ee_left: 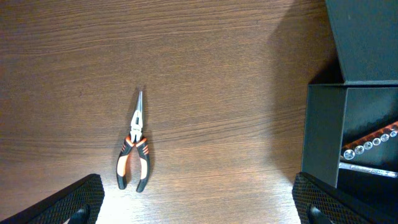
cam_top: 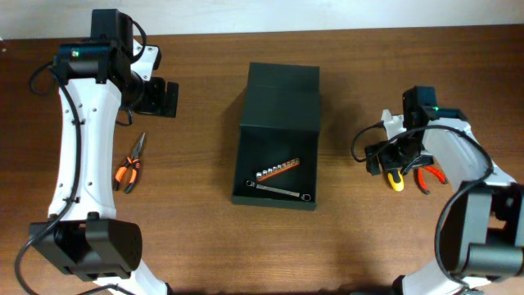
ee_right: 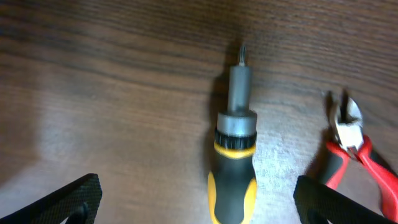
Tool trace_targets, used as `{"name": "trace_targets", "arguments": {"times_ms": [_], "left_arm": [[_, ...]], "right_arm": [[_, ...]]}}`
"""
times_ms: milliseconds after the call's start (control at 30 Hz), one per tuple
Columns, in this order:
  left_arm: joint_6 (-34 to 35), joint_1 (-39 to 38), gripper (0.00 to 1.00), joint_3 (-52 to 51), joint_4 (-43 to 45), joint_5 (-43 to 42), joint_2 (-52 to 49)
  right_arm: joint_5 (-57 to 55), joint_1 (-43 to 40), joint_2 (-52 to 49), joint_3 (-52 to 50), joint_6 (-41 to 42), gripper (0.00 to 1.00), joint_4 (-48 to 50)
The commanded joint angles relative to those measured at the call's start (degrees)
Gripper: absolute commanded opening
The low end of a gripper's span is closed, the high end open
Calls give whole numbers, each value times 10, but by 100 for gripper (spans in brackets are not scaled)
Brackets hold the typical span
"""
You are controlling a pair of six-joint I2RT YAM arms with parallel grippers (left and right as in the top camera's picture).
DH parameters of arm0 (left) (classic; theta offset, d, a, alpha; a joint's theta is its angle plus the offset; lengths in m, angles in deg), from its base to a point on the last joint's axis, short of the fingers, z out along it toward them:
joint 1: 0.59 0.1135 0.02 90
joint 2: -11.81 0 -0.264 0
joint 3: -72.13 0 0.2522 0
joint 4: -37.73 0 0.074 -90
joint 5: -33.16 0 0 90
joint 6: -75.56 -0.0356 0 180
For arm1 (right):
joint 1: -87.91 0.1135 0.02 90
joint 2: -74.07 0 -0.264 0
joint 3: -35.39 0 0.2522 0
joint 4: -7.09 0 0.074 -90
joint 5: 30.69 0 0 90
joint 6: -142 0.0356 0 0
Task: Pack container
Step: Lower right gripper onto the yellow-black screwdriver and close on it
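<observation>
My right gripper moves down to the screwdriver's handle by the handle's yellow band point(cam_top: 395, 173) point(ee_right: 234, 162) next.
The dark container point(cam_top: 243, 156) stands open mid-table, its flap lid point(cam_top: 282, 98) folded back; its wall shows in the left wrist view point(ee_left: 323, 137). Inside lie an orange socket rail point(cam_top: 277, 170) and a wrench point(cam_top: 282, 190). Orange-handled needle-nose pliers point(cam_top: 129, 163) lie at left, also in the left wrist view point(ee_left: 134, 144). A yellow-black screwdriver point(ee_right: 235, 155) and red-handled cutters point(ee_right: 357, 152) lie at right; both show overhead, screwdriver point(cam_top: 395, 179), cutters point(cam_top: 429, 176). My left gripper point(ee_left: 199, 202) is open above the table. My right gripper point(ee_right: 199, 199) is open above the screwdriver.
Brown wooden table point(cam_top: 205, 246). The left arm point(cam_top: 82, 131) reaches along the left side, the right arm point(cam_top: 467, 164) along the right edge.
</observation>
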Motion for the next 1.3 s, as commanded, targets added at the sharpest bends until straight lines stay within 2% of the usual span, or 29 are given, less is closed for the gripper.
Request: {"name": "trace_targets", "arguments": {"times_ms": [0,433,1267], "left_arm": [[7,1,99,2,-2,-7,9],[7,0,99,2,-6,-7,9],[7,-15,99,2,-6,-6,9]], "right_arm": [[-4,-10,-31,-5,-5,99,2],[-5,-56,-65,-5,-2,99,8],[32,-55,-76,-6,-6,99,23]]}}
